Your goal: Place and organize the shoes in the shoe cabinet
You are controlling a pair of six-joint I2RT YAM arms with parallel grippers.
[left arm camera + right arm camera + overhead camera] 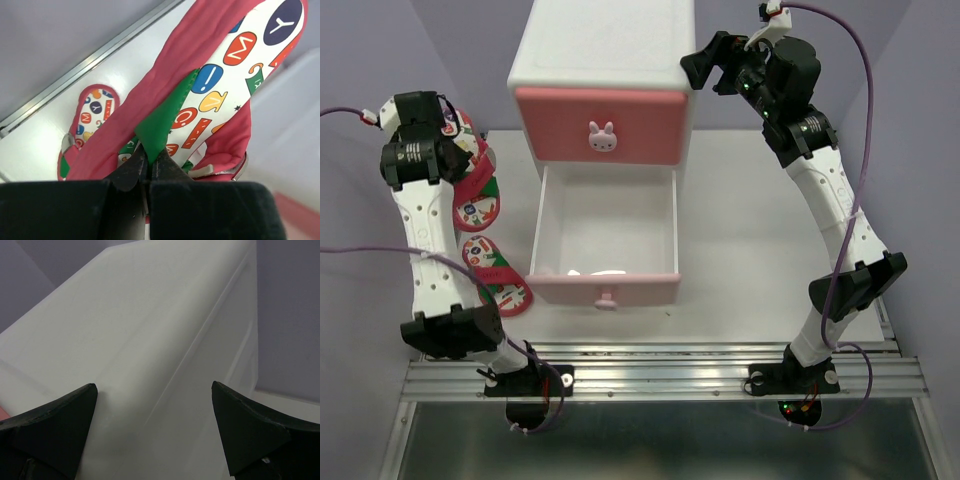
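Note:
The bare bottom of the open lower drawer is below my left gripper and to its right in the top view, so my left gripper will carry the sandal across, go down and let go.
The shoe cabinet [605,50] stands at the table's back middle. Its darker pink upper drawer [560,125] is shut and its paler lower drawer [655,215] is pulled open. Pale white shapes lie at that drawer's front inside; I cannot tell whether they are the sneakers. My left gripper [468,160] is left of the cabinet, shut on the green strap [162,120] of a red sandal [478,198] and holding it off the table [235,60]. The second sandal [496,270] lies flat on the table below it [92,112]. My right gripper [705,62] is open and empty at the cabinet's upper right corner [154,386].
The open lower drawer's front with its plain pink knob [607,299] reaches close to the table's near edge. A metal rail [660,370] runs along that edge, carrying both arm bases. Purple walls close in the left, right and back.

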